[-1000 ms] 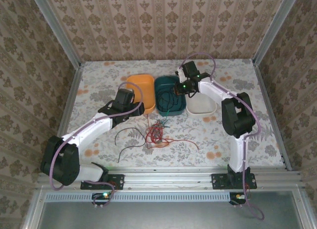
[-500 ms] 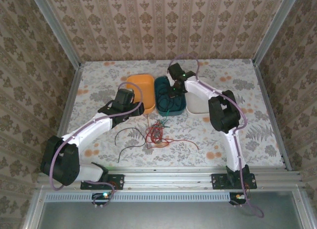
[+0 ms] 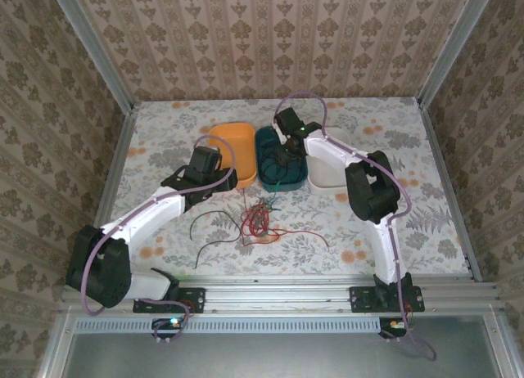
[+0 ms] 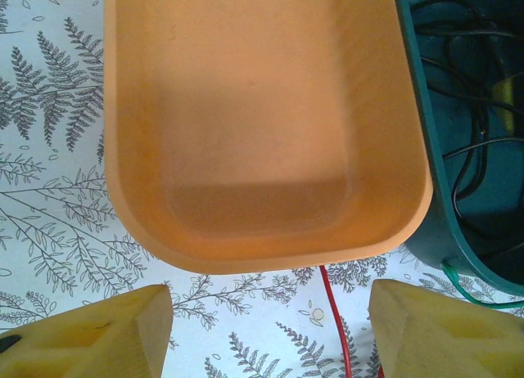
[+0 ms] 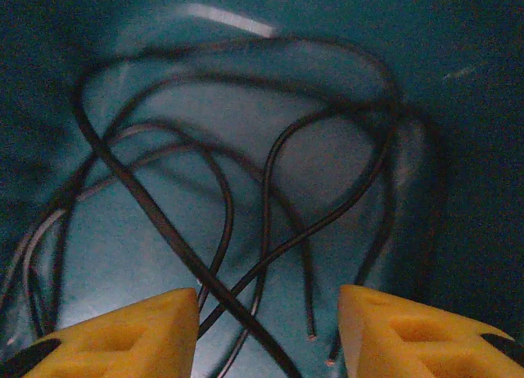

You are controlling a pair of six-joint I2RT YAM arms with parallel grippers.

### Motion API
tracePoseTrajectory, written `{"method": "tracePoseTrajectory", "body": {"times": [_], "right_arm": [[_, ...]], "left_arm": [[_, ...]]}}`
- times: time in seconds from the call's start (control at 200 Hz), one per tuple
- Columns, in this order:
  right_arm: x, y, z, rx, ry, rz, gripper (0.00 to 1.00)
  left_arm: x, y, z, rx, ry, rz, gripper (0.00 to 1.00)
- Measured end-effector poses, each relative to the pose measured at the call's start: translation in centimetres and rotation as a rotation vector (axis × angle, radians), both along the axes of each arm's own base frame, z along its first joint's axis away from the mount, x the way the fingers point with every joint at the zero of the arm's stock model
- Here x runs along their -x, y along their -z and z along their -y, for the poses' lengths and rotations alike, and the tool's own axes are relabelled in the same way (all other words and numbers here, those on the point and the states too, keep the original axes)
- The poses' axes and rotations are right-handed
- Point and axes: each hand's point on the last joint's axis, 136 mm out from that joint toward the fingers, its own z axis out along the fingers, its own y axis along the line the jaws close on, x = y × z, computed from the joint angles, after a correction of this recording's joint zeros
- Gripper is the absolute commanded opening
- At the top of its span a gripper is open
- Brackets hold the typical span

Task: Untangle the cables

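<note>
The robot will next move its left gripper back and down onto the black cable on the table.
A tangle of red cables [image 3: 259, 221] lies on the table in front of the bins, with a black cable [image 3: 205, 224] curling to its left. A green cable [image 3: 277, 193] hangs over the near rim of the teal bin [image 3: 268, 175]. Several black cables [image 5: 246, 190] lie looped on that bin's floor. My right gripper [image 3: 284, 155] [image 5: 268, 312] hangs open just above them, with nothing between its fingers. My left gripper [image 3: 226, 182] [image 4: 270, 312] stands open at the near edge of the orange bin [image 4: 262, 108]. A red cable [image 4: 337, 321] runs across the table between its fingers.
A white bin [image 3: 332, 175] stands right of the teal one, and the orange bin [image 3: 229, 145] stands left of it. The green cable [image 4: 475, 296] crosses the teal bin's corner [image 4: 413, 108]. Patterned walls close in the table on three sides.
My right arm swung left from above the white bin to over the teal bin, and its jaws went from shut to open. The left arm has not moved.
</note>
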Motion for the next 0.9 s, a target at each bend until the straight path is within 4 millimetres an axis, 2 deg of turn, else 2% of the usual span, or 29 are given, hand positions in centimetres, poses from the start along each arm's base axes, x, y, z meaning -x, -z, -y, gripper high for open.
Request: {"method": "tracePoseTrajectory", "body": {"times": [0.205,0.31,0.455,0.57,0.765,0.9], "right_arm": [[-2.0,-6.9,0.4,-0.054,0.036,0.189,0.54],[-2.4,-9.0,0.6,-0.076,0.047,0.242,0.54],[-1.0,-9.4,1.6,-0.09,0.06,0.258,0.54],[1.0,-9.7,2.7,-0.097,0.074,0.25,0.54],[4.2,-11.1,4.3,-0.124,0.096,0.263,0.53],[5.8,-11.5,5.1,-0.135,0.107,0.266,0.53]], "left_arm": [[0.3,0.1,-0.2,-0.009,-0.003,-0.01,0.66],[0.6,0.4,-0.6,-0.021,-0.004,-0.027,0.66],[1.4,0.5,-1.1,-0.039,0.003,-0.053,0.66],[3.2,1.3,-1.3,-0.059,0.026,-0.1,0.66],[8.2,5.7,-0.9,-0.097,0.121,-0.268,0.65],[9.4,8.0,-0.4,-0.096,0.15,-0.365,0.64]]}}
